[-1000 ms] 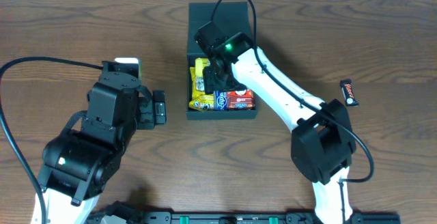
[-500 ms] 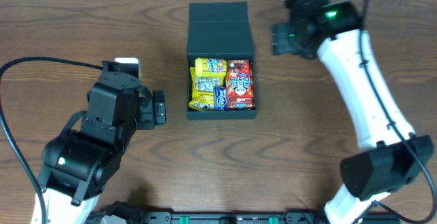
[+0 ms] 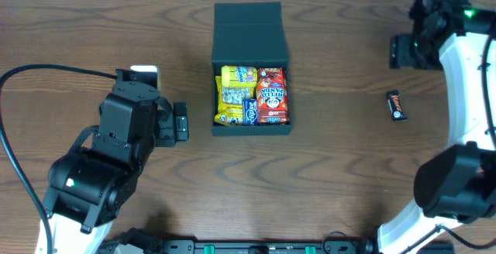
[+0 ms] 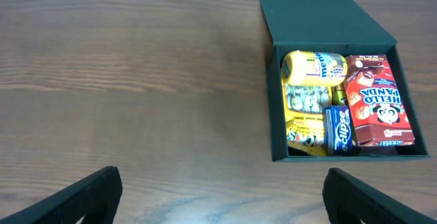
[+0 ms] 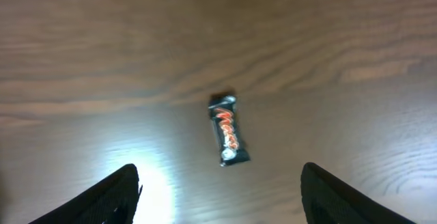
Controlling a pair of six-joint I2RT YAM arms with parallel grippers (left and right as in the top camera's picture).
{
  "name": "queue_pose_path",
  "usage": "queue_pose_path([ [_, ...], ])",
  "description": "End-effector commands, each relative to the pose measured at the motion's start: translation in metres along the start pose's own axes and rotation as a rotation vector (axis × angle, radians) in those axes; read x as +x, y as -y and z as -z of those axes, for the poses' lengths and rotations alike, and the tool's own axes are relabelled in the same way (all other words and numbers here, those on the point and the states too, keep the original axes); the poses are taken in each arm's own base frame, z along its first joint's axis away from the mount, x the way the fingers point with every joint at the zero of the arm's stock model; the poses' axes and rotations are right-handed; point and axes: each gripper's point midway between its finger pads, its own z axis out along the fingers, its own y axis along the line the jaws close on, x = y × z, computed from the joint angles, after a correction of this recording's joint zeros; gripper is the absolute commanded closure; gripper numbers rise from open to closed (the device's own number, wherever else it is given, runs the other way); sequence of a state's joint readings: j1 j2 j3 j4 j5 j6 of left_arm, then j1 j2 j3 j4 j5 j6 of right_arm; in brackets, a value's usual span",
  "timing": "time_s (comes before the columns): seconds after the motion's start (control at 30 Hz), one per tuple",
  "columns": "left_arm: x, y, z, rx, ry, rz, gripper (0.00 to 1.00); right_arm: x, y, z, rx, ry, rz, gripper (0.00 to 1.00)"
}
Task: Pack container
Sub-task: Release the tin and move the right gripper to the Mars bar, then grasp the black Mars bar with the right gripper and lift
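The Mars bar lies flat on the table, long sides facing my fingers. I will lower my open right gripper onto the middle of the black Mars bar (image 3: 396,105) (image 5: 229,130).
The black container (image 3: 250,33) stands at the table's middle with its flap lid laid open at the far side. Inside lie a yellow pack (image 3: 238,77), a red Hello Panda carton (image 3: 272,95) and a small blue pack (image 3: 249,112). In the left wrist view the container (image 4: 307,9) is ahead and to the right. My left gripper (image 3: 180,121) is open, left of the box and holding nothing. My right gripper (image 3: 399,51) hangs open at the far right, with nothing between its fingers. A Mars bar (image 3: 396,105) lies on the wood; the right wrist view shows this Mars bar (image 5: 227,130) just ahead of the fingers.
A white piece (image 3: 145,71) shows on my left arm. The wooden table top (image 3: 341,169) spreads on all sides of the box. My right arm's white links run along the table's right edge.
My right arm has swung from inside the container out to the far right, over the Mars bar. The red carton now lies in the box. The left arm has not moved.
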State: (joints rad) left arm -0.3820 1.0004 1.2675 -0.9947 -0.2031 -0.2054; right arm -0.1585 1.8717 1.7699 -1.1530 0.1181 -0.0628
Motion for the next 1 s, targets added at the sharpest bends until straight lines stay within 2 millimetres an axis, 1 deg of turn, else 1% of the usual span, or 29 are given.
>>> queue_pose_path([
  [0.0, -0.006, -0.003, 0.005, -0.011, 0.019, -0.005, 0.05, 0.022, 0.004, -0.029, -0.007, -0.066, 0.054, 0.24],
  [0.1, -0.006, -0.003, 0.005, -0.011, 0.019, -0.005, 0.05, 0.039, 0.004, -0.057, -0.024, -0.091, 0.065, 0.25],
  [0.2, -0.006, -0.003, 0.005, -0.011, 0.019, -0.005, 0.05, 0.052, 0.005, -0.077, -0.031, -0.102, 0.094, 0.27],
  [0.3, -0.006, -0.003, 0.005, -0.011, 0.019, -0.005, 0.05, 0.061, 0.0, -0.09, -0.081, -0.098, 0.136, 0.27],
  [0.47, -0.006, -0.003, 0.005, -0.011, 0.019, -0.005, 0.05, 0.074, 0.008, -0.112, -0.081, -0.09, 0.107, 0.27],
  [0.63, -0.006, -0.003, 0.005, -0.011, 0.019, -0.005, 0.05, 0.083, 0.009, -0.125, -0.126, -0.074, 0.074, 0.33],
  [0.9, -0.006, -0.003, 0.005, -0.011, 0.019, -0.005, 0.05, 0.094, 0.008, -0.144, -0.124, -0.064, 0.068, 0.43],
  [0.97, -0.006, -0.003, 0.005, -0.011, 0.019, -0.005, 0.05, 0.096, 0.007, -0.147, -0.125, -0.069, 0.068, 0.45],
])
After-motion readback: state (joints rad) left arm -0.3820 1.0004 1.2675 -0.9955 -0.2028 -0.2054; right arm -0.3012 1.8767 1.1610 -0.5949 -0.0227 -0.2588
